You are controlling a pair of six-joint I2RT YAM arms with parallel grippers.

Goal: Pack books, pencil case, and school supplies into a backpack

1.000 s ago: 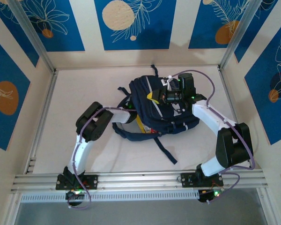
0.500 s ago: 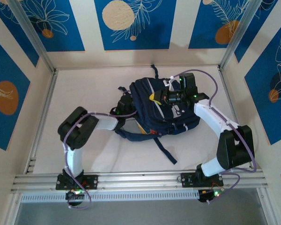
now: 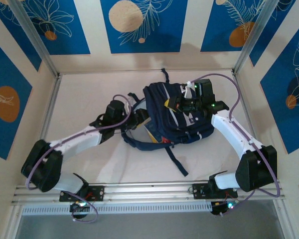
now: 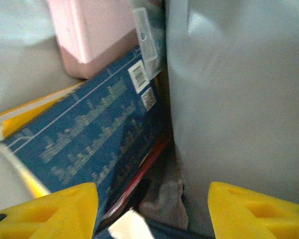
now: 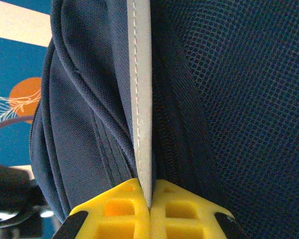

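Note:
My right gripper brings the backpack's grey piece down over the backpack's opening point(image 3: 143, 130) next, then releases it, with the books inside and the backpack's flap open.
The navy backpack point(image 3: 182, 122) lies in the middle of the table. My right gripper point(image 5: 150, 199) is shut on a pale grey strip of the backpack point(image 5: 141, 99) and holds it up on top point(image 3: 170, 103). My left gripper point(image 4: 157, 214) is open at the backpack's left mouth point(image 3: 139, 119), yellow fingertips point(image 4: 55, 209) wide apart with nothing between them. Inside, a navy book with white print point(image 4: 89, 139) leans on a yellow-orange book point(image 4: 20, 117). A red packet edge point(image 4: 139, 174) and a small white piece point(image 4: 129, 226) lie below it. A pink boxy item point(image 4: 94, 35), likely the pencil case, sits above.
Grey backpack lining point(image 4: 239, 99) walls the right side of the opening. A navy strap point(image 3: 177, 159) trails toward the near rail point(image 3: 149, 189). Patterned walls close in the table on three sides.
The left arm's elbow swung down and to the left, stretching the arm up and out toward the backpack's mouth, and its jaws widened. The right gripper kept its hold and shifted slightly right.

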